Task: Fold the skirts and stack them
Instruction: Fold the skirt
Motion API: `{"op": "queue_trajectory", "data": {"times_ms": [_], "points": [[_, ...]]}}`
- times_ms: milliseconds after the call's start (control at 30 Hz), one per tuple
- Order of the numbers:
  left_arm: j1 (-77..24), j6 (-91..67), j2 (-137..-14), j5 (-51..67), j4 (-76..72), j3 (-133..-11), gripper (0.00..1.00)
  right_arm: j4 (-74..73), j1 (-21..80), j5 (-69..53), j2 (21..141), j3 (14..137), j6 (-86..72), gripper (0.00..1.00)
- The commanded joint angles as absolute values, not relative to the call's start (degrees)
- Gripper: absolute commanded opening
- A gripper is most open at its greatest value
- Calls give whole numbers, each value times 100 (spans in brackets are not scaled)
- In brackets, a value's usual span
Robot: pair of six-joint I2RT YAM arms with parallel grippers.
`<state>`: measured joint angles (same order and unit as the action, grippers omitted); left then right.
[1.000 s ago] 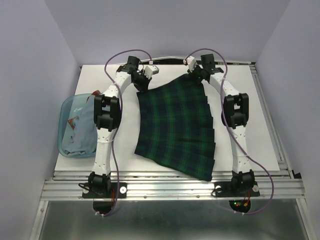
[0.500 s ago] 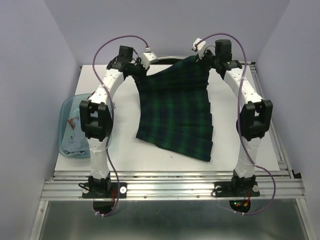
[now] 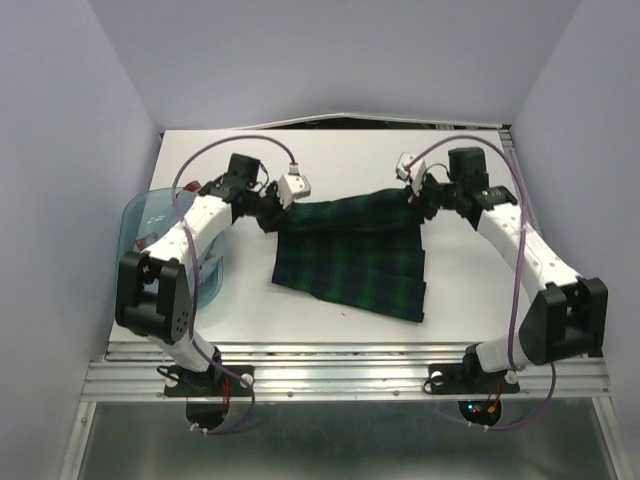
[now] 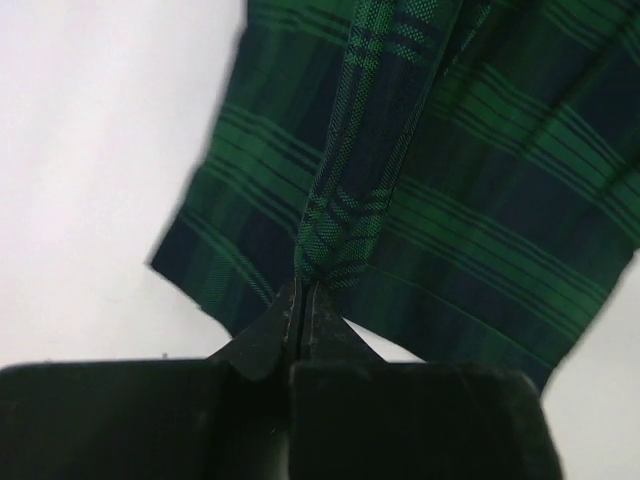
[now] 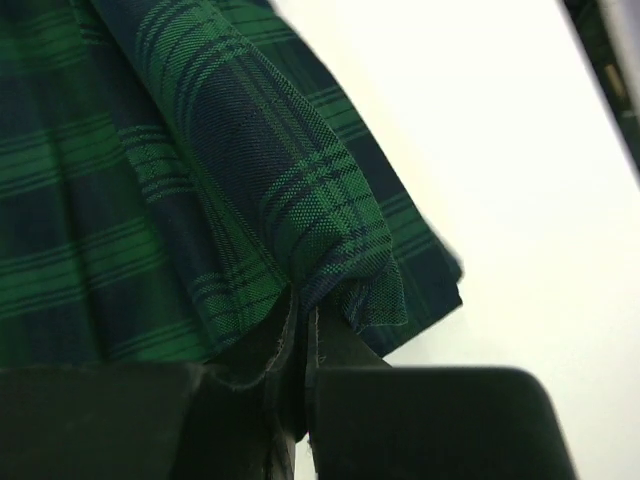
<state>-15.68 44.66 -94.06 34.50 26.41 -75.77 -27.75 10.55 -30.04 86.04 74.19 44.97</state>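
My left gripper is pinching the skirt's corner and next needs to draw it back and lower it onto the near hem's tub-side end [image 3: 281,277] [image 4: 537,352] to release it, because that near part of the skirt is uncovered.
The dark green-and-navy tartan skirt [image 3: 350,255] lies mid-table, its far edge lifted and doubled toward the near hem. My left gripper [image 3: 272,212] is shut on its upper left corner; the left wrist view shows the cloth [image 4: 400,170] pinched at the fingertips [image 4: 302,290]. My right gripper [image 3: 422,197] is shut on the upper right corner; the right wrist view shows bunched tartan [image 5: 250,180] in the jaws. A pale grey-blue skirt [image 3: 205,270] is partly hidden behind my left arm, in the tub.
A translucent blue plastic tub [image 3: 150,215] sits at the table's left edge. Purple cables loop over both arms. A metal rail [image 3: 340,375] runs along the near edge. Walls close in on both sides.
Both grippers have carried the skirt's far edge from the back of the table toward the near side, folding the skirt over itself. Both arms have swung outward and higher.
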Motion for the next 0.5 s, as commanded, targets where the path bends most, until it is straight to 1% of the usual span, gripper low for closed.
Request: {"op": "queue_trajectory", "data": {"times_ms": [0,100,133,233,333,467], "points": [[-1800,4799,-8484,3349,2752,-6289,0,-2987,1142,-3058,7631,6289,4763,1],[-2091,4694,-8209,3121,2488,-5636,0,-2954,1213,-3059,7085,5540,4913,1],[-2353,4606,-8200,2981,2348,-5321,0,-2892,1213,-3032,6953,5032,4991,1],[-2880,4317,-8393,2673,2111,-4967,0,-2532,1344,-2857,6961,4187,5071,1],[-3067,4070,-8858,2576,2065,-5000,0,-2137,1397,-2664,7303,3781,5115,1],[-3067,3999,-9403,2496,2197,-5238,0,-2039,1397,-2610,7839,3805,5115,1]]}}
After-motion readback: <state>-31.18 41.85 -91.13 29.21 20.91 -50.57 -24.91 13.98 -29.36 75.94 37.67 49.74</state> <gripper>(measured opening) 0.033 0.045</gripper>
